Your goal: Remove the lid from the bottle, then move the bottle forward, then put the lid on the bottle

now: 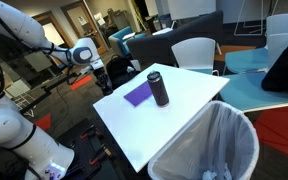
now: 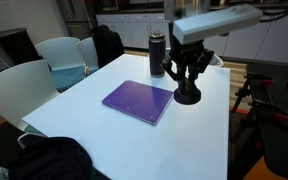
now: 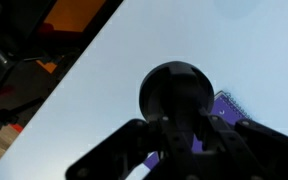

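The black lid [image 2: 187,97] still hangs above the table; next my gripper will lower and release it on the bare white tabletop beside the purple sheet.
The bottle [image 1: 158,88] [image 2: 157,52], dark and cylindrical, stands upright on the white table [image 1: 184,115] [image 2: 104,135] with its top uncovered. The flat purple sheet [image 1: 137,96] [image 2: 139,101] lies beside it. My gripper [image 2: 187,84] [image 3: 187,122] points straight down, a short way from the bottle. Its fingers are drawn together on the round black lid [image 2: 187,97] [image 3: 176,90], which is well above the table top near the sheet's corner. In an exterior view the gripper [image 1: 102,72] is near the table's far edge and the lid is hard to make out.
A bin lined with a clear bag [image 1: 209,145] stands at one table corner. White chairs [image 1: 194,52] [image 2: 59,55] [image 2: 19,95] surround the table. A black bag [image 2: 109,45] sits on a chair behind it.
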